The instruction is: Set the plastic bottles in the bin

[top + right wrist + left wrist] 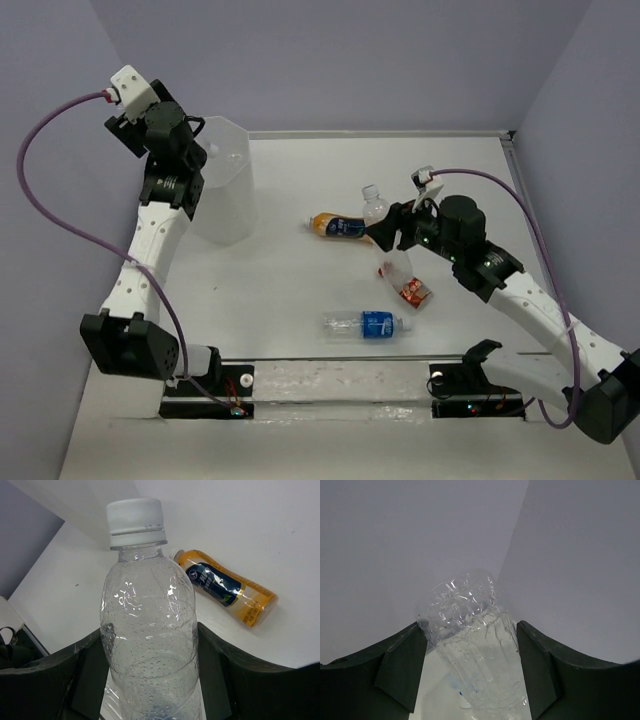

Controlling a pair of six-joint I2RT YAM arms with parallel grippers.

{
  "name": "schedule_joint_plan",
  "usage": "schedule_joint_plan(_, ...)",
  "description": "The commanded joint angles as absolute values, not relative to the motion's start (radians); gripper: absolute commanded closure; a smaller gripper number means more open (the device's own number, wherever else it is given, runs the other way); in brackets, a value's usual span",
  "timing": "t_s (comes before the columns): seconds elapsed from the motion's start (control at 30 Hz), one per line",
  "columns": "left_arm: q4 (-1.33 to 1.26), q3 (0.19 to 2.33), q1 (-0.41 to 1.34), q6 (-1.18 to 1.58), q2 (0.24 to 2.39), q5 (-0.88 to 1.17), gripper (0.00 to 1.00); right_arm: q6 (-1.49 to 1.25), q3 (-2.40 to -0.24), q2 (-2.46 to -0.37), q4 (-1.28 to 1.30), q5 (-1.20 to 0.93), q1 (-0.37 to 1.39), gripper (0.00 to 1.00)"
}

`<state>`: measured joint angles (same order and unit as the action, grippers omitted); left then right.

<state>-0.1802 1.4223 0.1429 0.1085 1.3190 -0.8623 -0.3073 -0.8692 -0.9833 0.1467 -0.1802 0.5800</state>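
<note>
I should next lift my right gripper up and outward over the opening of the bin (228, 200), left in the top view, and release the white-capped bottle, as the bin's sides are tall.
The translucent white bin (228, 200) stands at the far left. My left gripper (200, 140) is raised over its rim and shut on an unlabelled clear bottle (470, 645), which sits tilted between the fingers (402, 660) with its base away from the camera. My right gripper (385, 232) is shut on a clear white-capped bottle (373, 204), seen close up in the right wrist view (147, 630). The orange bottle (338, 226) lies just left of it and also shows in the right wrist view (225, 587). A red-labelled bottle (405, 282) and a blue-labelled bottle (368, 324) lie nearer.
Grey walls close in the table at the back and on both sides. A metal rail (340, 385) with the arm mounts runs along the near edge. Purple cables loop from both wrists.
</note>
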Motion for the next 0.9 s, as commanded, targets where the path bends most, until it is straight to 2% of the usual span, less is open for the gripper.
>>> schedule_joint_plan(0.0, -0.203, 1.465, 0.137, 0.041, 1.344, -0.893, 0.27, -0.310, -0.931, -1.014, 0.063, -0.201, 0.600, 0.52)
schedule_joint_plan(0.03, -0.189, 1.465, 0.137, 0.051, 1.347, -0.885, 0.17, -0.310, -0.955, -1.025, 0.058, -0.201, 0.612, 0.52)
schedule_joint_plan(0.07, -0.175, 1.466, 0.137, 0.064, 1.350, -0.862, 0.02, -0.313, -0.969, -1.049, 0.045, -0.199, 0.623, 0.52)
schedule_joint_plan(0.37, -0.032, 1.499, 0.146, 0.270, 1.198, -0.536, 0.01, -0.321, -1.250, -1.314, -0.080, -0.152, 0.716, 0.53)
schedule_joint_plan(0.43, -0.009, 1.451, 0.146, 0.316, 1.139, -0.438, 0.01, -0.327, -1.301, -1.380, -0.103, -0.143, 0.730, 0.53)
schedule_joint_plan(0.53, -0.005, 1.317, 0.149, 0.389, 0.949, -0.132, 0.01, -0.337, -1.422, -1.477, -0.138, -0.123, 0.752, 0.53)
schedule_joint_plan(0.57, -0.003, 1.284, 0.149, 0.402, 0.913, -0.089, 0.01, -0.336, -1.454, -1.503, -0.143, -0.117, 0.764, 0.53)
schedule_joint_plan(0.63, 0.061, 1.195, 0.149, 0.437, 0.809, -0.014, 0.01, -0.339, -1.554, -1.577, -0.156, -0.097, 0.775, 0.53)
schedule_joint_plan(0.87, 0.282, 0.953, 0.163, 0.439, 0.574, 0.046, 0.01, -0.350, -1.900, -1.828, -0.196, -0.074, 0.802, 0.54)
